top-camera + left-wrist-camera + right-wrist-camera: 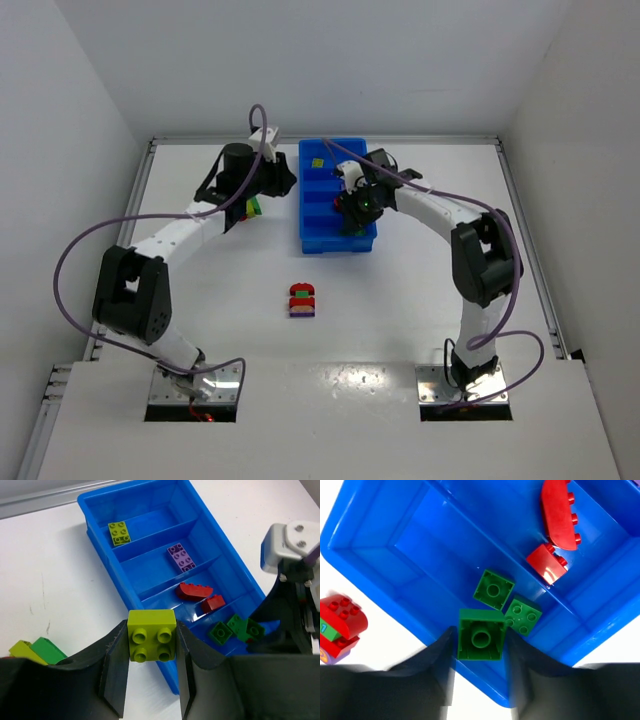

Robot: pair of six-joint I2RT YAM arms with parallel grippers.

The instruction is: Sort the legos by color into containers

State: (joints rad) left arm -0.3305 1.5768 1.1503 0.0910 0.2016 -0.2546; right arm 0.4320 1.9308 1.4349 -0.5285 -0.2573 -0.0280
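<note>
I need to move my left gripper outward and down over the farthest compartment and release the lego there, as a yellow-green brick already lies in that compartment.
My left gripper is shut on a yellow-green lego, held just off the near left wall of the blue tray. In its containers lie a yellow-green brick, a purple one, two red ones and green ones. My right gripper is opening around a green lego, studs down, over the nearest compartment's edge, above two loose green bricks. From above, the left gripper is left of the tray, the right one over it.
A red-topped stacked cluster stands on the white table in front of the tray, also in the right wrist view as the cluster. A green and yellow-green cluster lies by the left gripper. The right arm hangs over the tray's near end.
</note>
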